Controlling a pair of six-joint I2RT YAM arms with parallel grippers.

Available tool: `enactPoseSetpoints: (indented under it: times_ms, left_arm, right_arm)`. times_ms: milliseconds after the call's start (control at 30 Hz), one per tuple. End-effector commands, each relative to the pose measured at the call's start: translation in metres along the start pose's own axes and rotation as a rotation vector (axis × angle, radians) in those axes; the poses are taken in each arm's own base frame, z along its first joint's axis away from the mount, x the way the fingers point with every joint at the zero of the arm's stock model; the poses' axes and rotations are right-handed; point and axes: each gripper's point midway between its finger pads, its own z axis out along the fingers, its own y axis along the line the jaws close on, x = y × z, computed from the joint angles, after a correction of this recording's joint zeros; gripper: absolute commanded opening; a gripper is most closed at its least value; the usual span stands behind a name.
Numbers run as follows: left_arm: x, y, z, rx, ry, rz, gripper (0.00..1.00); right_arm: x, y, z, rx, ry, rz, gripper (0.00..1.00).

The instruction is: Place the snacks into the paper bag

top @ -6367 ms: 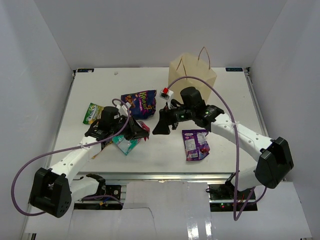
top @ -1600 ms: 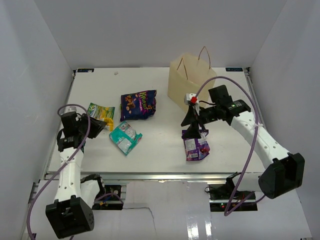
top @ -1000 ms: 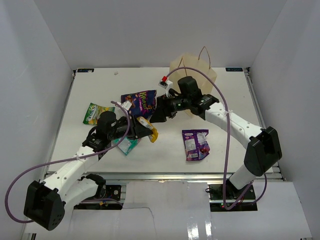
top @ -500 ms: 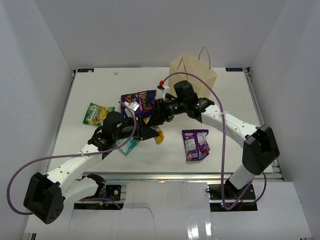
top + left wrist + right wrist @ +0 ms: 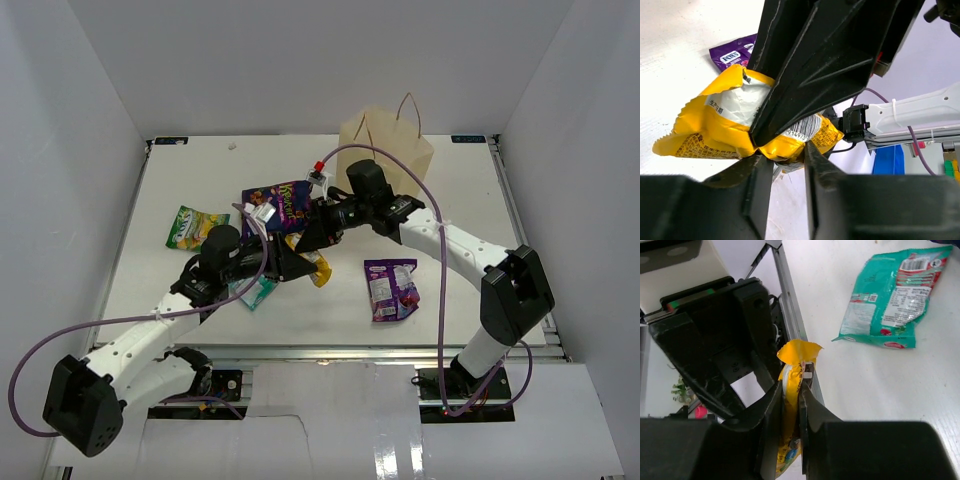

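Note:
The paper bag's rim stands above the table. My right gripper will next lift the yellow packet (image 5: 314, 268), then move it outward over the paper bag's opening.
A yellow snack packet (image 5: 314, 268) hangs above the table between both grippers. My right gripper (image 5: 304, 243) comes from the right and is shut on the packet's (image 5: 792, 371) upper part, right gripper (image 5: 791, 383). My left gripper (image 5: 789, 156) stands a little open with the packet's (image 5: 730, 120) crinkled lower edge between its tips; it shows from above as left gripper (image 5: 297, 267). The paper bag (image 5: 385, 150) stands upright at the back, behind the right arm. Other snacks lie flat: a large purple packet (image 5: 278, 205), a small purple packet (image 5: 390, 288), a green packet (image 5: 190, 226) and a teal packet (image 5: 252, 291) partly under the left arm.
White walls close in the table on the left, back and right. The right arm's cable (image 5: 440, 215) loops over the table's right half. The teal packet (image 5: 890, 300) lies just beyond the right gripper.
The right gripper has shut on the yellow packet that the left gripper carried in. The left jaws have loosened slightly. Both arms stay almost in place.

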Motion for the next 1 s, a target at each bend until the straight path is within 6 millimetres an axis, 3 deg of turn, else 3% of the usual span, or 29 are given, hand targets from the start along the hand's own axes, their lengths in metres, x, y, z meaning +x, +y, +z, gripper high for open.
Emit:
enactPoseSetpoints:
  times_ms: [0, 133, 267, 300, 367, 400, 433, 500, 533, 600, 633, 800, 967]
  left_arm:
    - [-0.015, -0.019, -0.009, 0.029, -0.060, 0.063, 0.46]
    - [-0.024, -0.028, -0.022, 0.005, -0.100, 0.121, 0.65]
    - [-0.026, -0.030, -0.040, -0.044, -0.136, 0.145, 0.70]
    - [-0.027, -0.027, -0.048, -0.084, -0.155, 0.144, 0.71]
    - [-0.026, -0.020, -0.055, -0.131, -0.175, 0.138, 0.74]
    - [-0.021, -0.010, -0.059, -0.184, -0.169, 0.119, 0.75]
    - [-0.027, 0.000, -0.067, -0.249, -0.222, 0.106, 0.77]
    - [-0.021, 0.020, -0.075, -0.346, -0.231, 0.067, 0.80]
    - [-0.025, 0.032, -0.080, -0.416, -0.278, 0.030, 0.81]
    - [-0.021, 0.043, -0.088, -0.471, -0.303, -0.011, 0.83]
    - [-0.022, 0.052, -0.091, -0.509, -0.336, -0.045, 0.83]
    - [-0.017, 0.072, -0.100, -0.606, -0.378, -0.132, 0.84]
    - [-0.013, 0.082, -0.105, -0.671, -0.379, -0.187, 0.84]
  right_arm:
    - [-0.013, 0.034, -0.008, -0.153, -0.002, -0.172, 0.14]
    - [-0.037, 0.038, -0.030, -0.203, -0.050, -0.328, 0.12]
    - [-0.082, 0.026, -0.060, -0.110, -0.131, -0.468, 0.09]
    - [-0.100, 0.023, -0.074, -0.054, -0.159, -0.520, 0.09]
    - [-0.119, 0.022, -0.090, -0.005, -0.192, -0.586, 0.09]
    - [-0.132, 0.013, -0.105, 0.060, -0.221, -0.609, 0.09]
    - [-0.150, 0.022, -0.118, 0.089, -0.261, -0.660, 0.09]
    - [-0.177, 0.015, -0.148, 0.194, -0.331, -0.693, 0.09]
    - [-0.196, 0.024, -0.166, 0.234, -0.377, -0.741, 0.09]
    - [-0.220, 0.017, -0.197, 0.356, -0.447, -0.761, 0.10]
    - [-0.233, 0.023, -0.211, 0.396, -0.488, -0.795, 0.10]
    - [-0.267, -0.013, -0.261, 0.615, -0.593, -0.791, 0.11]
    - [-0.268, -0.058, -0.266, 0.704, -0.554, -0.804, 0.11]
